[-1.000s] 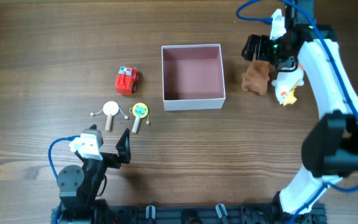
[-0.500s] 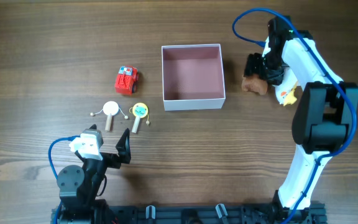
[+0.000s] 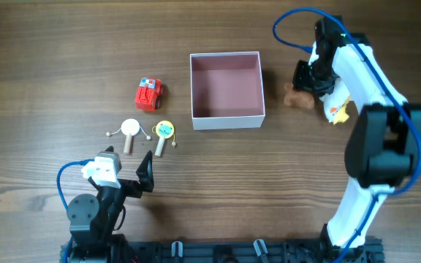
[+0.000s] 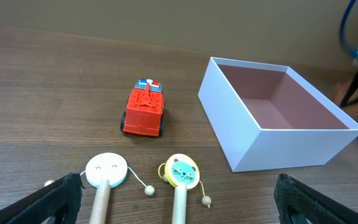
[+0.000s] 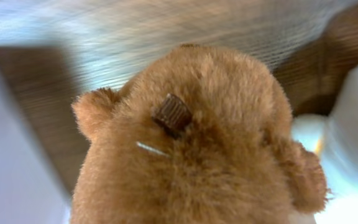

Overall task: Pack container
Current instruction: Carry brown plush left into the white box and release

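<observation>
The box's half by the truck is empty, so I should lift the plush in my right gripper across the side of the box, lower it there and release it.
The container, a white-walled square box with a pink inside, stands empty at the table's middle; the left wrist view shows its wall. My right gripper is down on a brown plush toy just right of the box. That plush fills the right wrist view and hides the fingers. It stays sharp while the background blurs. My left gripper rests open near the front edge, its gap empty.
A red toy truck sits left of the box. Two wooden rattle drums lie in front of it, one white, one yellow with a cat face. A white and yellow toy lies by the plush.
The right arm swung in and dropped its gripper onto the brown plush, and the jaws closed in on it. The plush shifted slightly. The left arm stayed still.
</observation>
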Tool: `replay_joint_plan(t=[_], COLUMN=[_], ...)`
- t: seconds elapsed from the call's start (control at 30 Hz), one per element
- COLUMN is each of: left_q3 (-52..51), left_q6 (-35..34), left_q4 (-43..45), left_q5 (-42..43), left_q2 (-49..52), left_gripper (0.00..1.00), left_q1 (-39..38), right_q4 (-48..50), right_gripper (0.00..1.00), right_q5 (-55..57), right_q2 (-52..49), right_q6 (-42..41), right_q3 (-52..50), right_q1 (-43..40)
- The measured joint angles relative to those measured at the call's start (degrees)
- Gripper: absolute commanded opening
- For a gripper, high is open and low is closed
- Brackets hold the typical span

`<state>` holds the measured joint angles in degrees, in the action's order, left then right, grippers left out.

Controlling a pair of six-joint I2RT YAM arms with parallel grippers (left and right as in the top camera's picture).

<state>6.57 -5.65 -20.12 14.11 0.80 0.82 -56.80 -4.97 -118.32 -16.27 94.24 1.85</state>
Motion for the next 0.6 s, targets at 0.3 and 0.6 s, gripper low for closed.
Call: replay_joint_plan(t=[0.3, 0.6], left_q3=[0.0, 0.0], left_q6=[0.0, 0.0], left_q4=[0.0, 0.0], left_q5=[0.0, 0.0], left_q2=[0.0, 0.0], left_gripper=[1.0, 1.0], left_q1=[0.0, 0.0], right_q4=[4.46, 11.93], right_gripper=[0.04, 0.04], right_q5=[0.33, 3.41], right_q2=[25.88, 18.71], right_q6=[0.0, -1.53], right_q3=[0.92, 0.92], right_q1=[17.88, 27.82])
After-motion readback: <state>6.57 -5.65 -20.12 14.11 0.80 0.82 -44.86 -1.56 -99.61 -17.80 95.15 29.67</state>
